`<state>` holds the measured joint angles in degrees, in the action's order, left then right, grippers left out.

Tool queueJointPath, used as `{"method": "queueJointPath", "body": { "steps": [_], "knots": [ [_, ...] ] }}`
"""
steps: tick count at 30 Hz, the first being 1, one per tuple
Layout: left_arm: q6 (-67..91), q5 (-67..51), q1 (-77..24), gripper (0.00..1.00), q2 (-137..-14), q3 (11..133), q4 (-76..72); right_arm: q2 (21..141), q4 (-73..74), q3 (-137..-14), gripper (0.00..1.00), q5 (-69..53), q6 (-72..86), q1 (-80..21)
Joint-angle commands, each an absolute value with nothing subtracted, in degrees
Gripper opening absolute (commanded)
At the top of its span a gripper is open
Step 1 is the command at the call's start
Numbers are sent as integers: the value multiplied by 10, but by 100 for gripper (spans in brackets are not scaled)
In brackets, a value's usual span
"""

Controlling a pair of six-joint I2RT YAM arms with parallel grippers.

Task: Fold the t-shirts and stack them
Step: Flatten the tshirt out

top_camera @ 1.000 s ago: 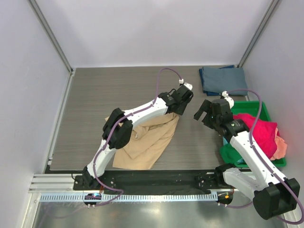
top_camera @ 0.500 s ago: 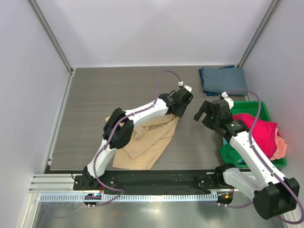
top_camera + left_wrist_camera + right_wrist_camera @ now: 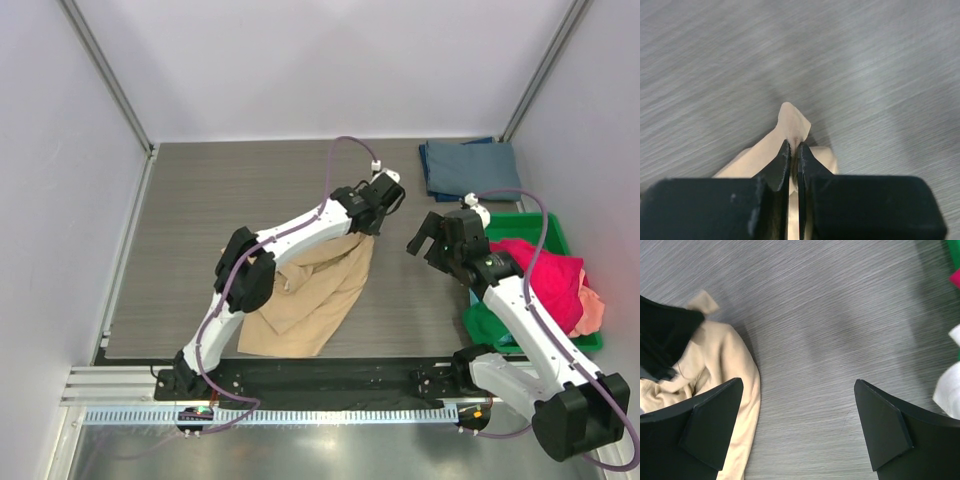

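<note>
My left gripper is holding only the far corner of the tan shirt, so my right gripper will next swing back over the shirt and down onto its upper layer's near corner.
A tan t-shirt (image 3: 310, 295) lies crumpled near the table's front centre, one corner lifted. My left gripper (image 3: 372, 226) is shut on that corner; the left wrist view shows the tan cloth (image 3: 792, 125) pinched between the black fingers (image 3: 782, 160). My right gripper (image 3: 428, 240) is open and empty, hovering over bare table right of the tan shirt (image 3: 725, 365). A slate blue-grey t-shirt (image 3: 468, 167) lies folded at the back right. Magenta (image 3: 548, 278) and peach (image 3: 592, 310) shirts sit in the bin.
A green plastic bin (image 3: 492, 328) stands at the right edge beside my right arm. White walls enclose the grey wood-grain table (image 3: 230, 200). A black rail (image 3: 330, 378) runs along the near edge.
My left gripper has moved a little up and away with the tan shirt's corner, pulling the cloth taller. My right gripper has barely moved.
</note>
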<state>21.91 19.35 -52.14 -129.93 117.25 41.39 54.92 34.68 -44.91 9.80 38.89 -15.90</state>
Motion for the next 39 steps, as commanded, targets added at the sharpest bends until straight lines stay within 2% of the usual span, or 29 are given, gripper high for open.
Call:
{"method": "queueJointPath", "body": {
  "steps": [1, 4, 5, 7, 8, 9, 15, 21, 31, 39],
  "knots": [
    [243, 229, -490, 0, -1218, 1212, 461, 555, 309, -452, 99, 45, 359, -157],
    [250, 229, -462, 0, -1168, 1195, 472, 569, 253, -453, 96, -71, 337, -170],
    [248, 224, -453, 0, -1156, 1174, 471, 584, 244, -464, 95, -83, 331, -203],
    [247, 202, -427, 1, -1129, 1146, 467, 610, 242, -488, 94, -44, 325, -270],
    [248, 197, -418, 1, -1121, 1110, 461, 623, 244, -515, 94, -27, 323, -346],
    [248, 189, -411, 1, -1115, 1093, 457, 655, 246, -526, 94, -11, 325, -379],
    [251, 149, -351, 0, -1069, 966, 423, 747, 209, -534, 88, 47, 379, -512],
    [243, 124, -314, 0, -1056, 920, 421, 796, 175, -520, 87, 55, 403, -563],
    [222, 81, -312, 0, -1084, 976, 500, 868, 156, -541, 85, 49, 406, -598],
    [212, 92, -306, 0, -1036, 894, 447, 915, 155, -560, 84, 54, 410, -606]
  ]
}}
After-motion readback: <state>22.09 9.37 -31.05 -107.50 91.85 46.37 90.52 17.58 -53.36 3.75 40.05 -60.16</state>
